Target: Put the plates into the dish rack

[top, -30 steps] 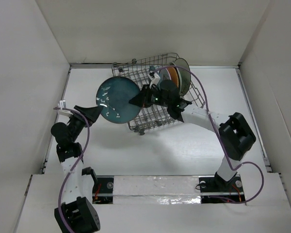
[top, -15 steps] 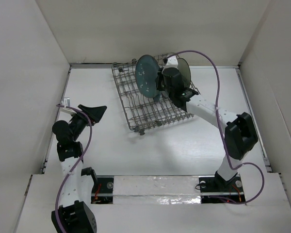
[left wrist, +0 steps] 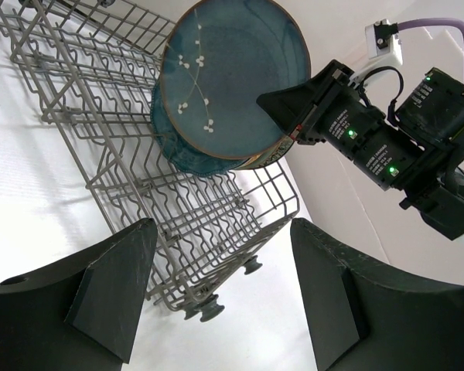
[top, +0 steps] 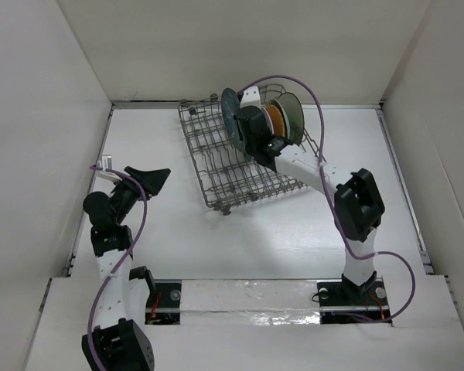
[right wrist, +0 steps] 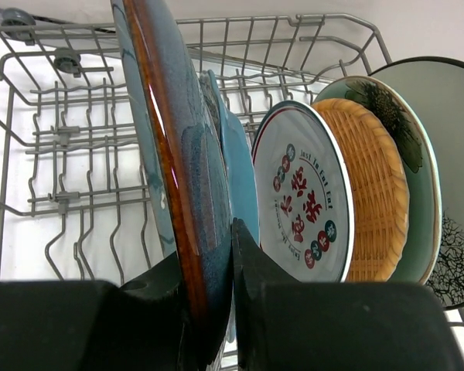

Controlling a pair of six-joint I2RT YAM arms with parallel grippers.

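Note:
The dark teal plate goes down with my right gripper toward the empty rack slots below it next, for release there, since plates already fill the slots beside them.
My right gripper (top: 243, 130) is shut on the rim of the dark teal plate (top: 230, 114) and holds it on edge inside the grey wire dish rack (top: 216, 158). In the right wrist view the fingers (right wrist: 251, 270) pinch the plate (right wrist: 166, 139). Behind it stand the teal scalloped plate (right wrist: 238, 174), the white red-marked plate (right wrist: 301, 201), the orange woven plate (right wrist: 371, 185), the pale green flowered plate (right wrist: 408, 131) and the cream patterned plate (right wrist: 452, 154). My left gripper (top: 151, 179) is open and empty, left of the rack. Its view shows the teal plate (left wrist: 232, 85) and the rack (left wrist: 100, 100).
The rack sits askew on the white table, its back right corner near the far wall. White walls (top: 62, 116) close in the left, right and back sides. The rack's rubber feet (left wrist: 201, 309) show near my left fingers (left wrist: 116, 286).
My right gripper carried the dark teal plate from beside the left gripper up and right into the rack and turned it on edge. The left arm has stayed almost still.

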